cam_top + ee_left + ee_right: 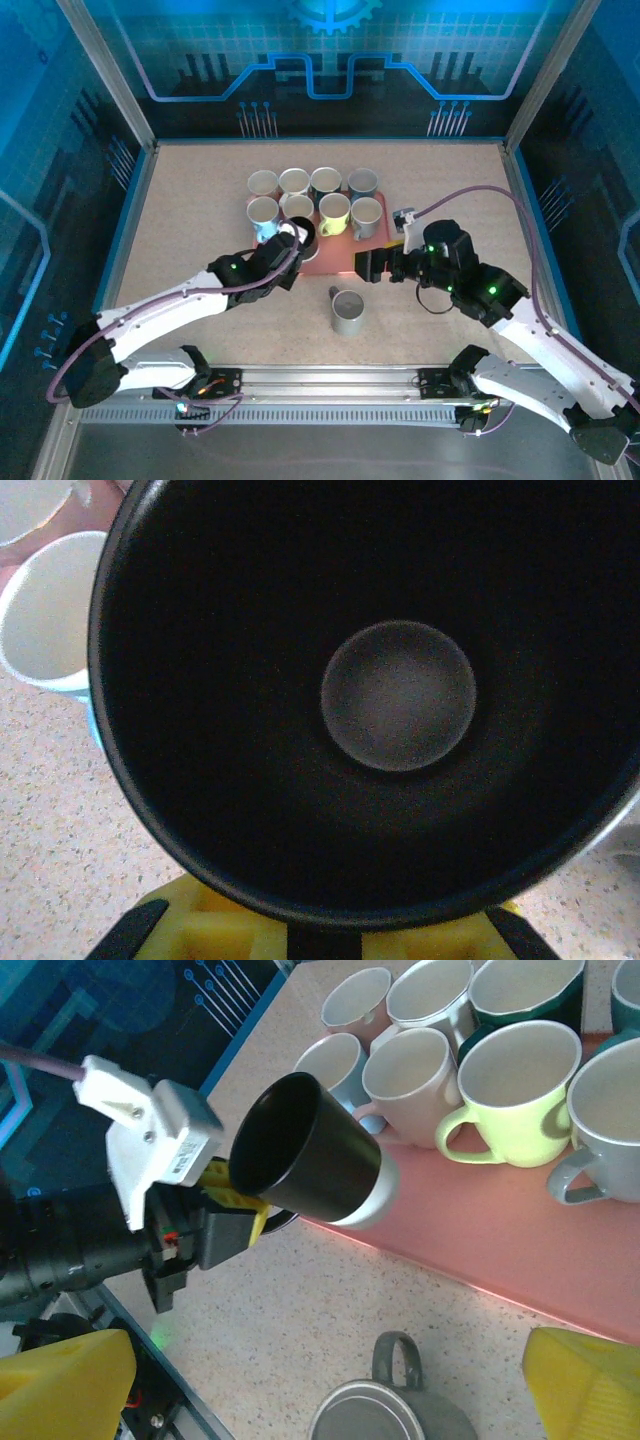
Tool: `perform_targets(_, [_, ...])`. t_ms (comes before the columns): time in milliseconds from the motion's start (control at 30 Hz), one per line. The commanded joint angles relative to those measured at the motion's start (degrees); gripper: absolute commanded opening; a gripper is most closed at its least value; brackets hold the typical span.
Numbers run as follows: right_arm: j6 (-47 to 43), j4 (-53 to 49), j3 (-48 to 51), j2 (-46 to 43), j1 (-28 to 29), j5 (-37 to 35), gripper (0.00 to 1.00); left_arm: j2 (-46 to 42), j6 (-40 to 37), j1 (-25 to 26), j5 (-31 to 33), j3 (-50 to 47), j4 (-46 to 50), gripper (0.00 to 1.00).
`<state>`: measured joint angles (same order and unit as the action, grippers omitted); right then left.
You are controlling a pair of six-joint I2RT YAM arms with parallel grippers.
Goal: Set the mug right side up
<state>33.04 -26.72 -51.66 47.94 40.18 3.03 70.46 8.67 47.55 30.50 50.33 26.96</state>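
My left gripper lowers the black mug to the near part of the mat next, tilting it onto its white base. Then it releases the mug's handle.
My left gripper (288, 247) is shut on the handle of a black mug (303, 240) with a white base. It holds the mug tilted on its side above the front left corner of the pink mat (335, 262). In the left wrist view the black mug's (400, 695) dark inside faces the camera, with the yellow pads (210, 930) at its handle. A grey mug (348, 312) stands upside down on the table in front of the mat. My right gripper (375, 266) hangs open above and behind it, and the grey mug (390, 1420) lies between the yellow fingertips (585, 1385).
Several mugs (334, 212) stand upright in two rows on the mat (520, 1250), just behind the held mug. A blue frame rail runs along the table's left edge (118, 240). Bare speckled tabletop (190, 220) lies left of the mat.
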Motion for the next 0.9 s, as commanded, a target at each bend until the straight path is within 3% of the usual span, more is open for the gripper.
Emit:
perform_targets(0, [-3.47,-2.52,-2.50,-1.79,-0.26,-1.18,1.00,2.02,-1.32,0.44,3.12,0.04,-8.88,0.00])
perform_targets(400, [-4.56,-3.04,-0.20,-6.12,-1.09,1.19,1.00,14.71,2.23,-0.44,6.82,1.42,-8.12,0.00])
perform_targets(800, [-5.13,-3.65,-0.47,-5.27,-1.34,3.86,1.00,17.95,10.27,-3.16,5.90,2.03,-3.12,0.00])
perform_targets(867, [-5.63,-4.67,-1.79,-3.95,-1.34,4.71,1.00,17.97,11.72,-3.15,5.11,1.72,-2.11,0.07])
